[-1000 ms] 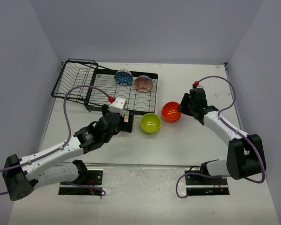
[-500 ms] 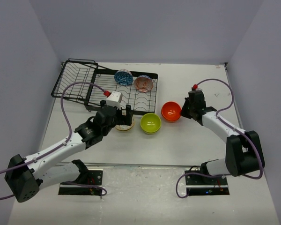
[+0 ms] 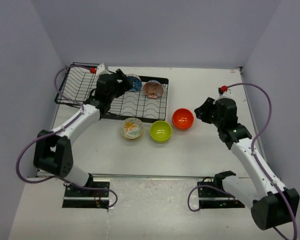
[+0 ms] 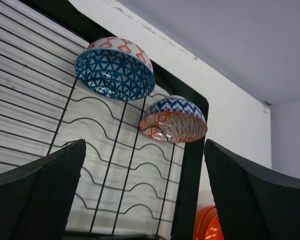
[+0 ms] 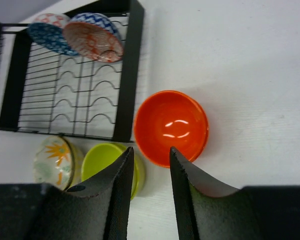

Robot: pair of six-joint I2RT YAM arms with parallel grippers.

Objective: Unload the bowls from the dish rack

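Next, my left gripper lowers to the right in the top view onto the blue-patterned bowl's rim (image 3: 140,81) (image 4: 152,80) beside the red-patterned bowl, clear of the rack's wires.
The black wire dish rack (image 3: 140,106) stands at the back left. A blue-patterned bowl (image 3: 135,83) and a red-patterned bowl (image 3: 153,89) stand on edge in its flat section. A cream floral bowl (image 3: 132,128), a lime green bowl (image 3: 161,131) and an orange bowl (image 3: 183,119) sit on the table in front of it. My left gripper (image 3: 123,81) is open and empty, just left of the blue bowl (image 4: 115,70); the red bowl (image 4: 174,120) shows beyond. My right gripper (image 3: 202,111) is open and empty, above and right of the orange bowl (image 5: 172,125).
The rack's tilted basket section (image 3: 79,87) lies at the far left, under my left arm. Grey walls close in the table on three sides. The right wrist view also shows the rack (image 5: 127,75), the lime bowl (image 5: 102,162) and the cream bowl (image 5: 55,160).
My left gripper has left the cream bowl on the table and swung back over the rack to the blue bowl. My right gripper has risen higher above the table.
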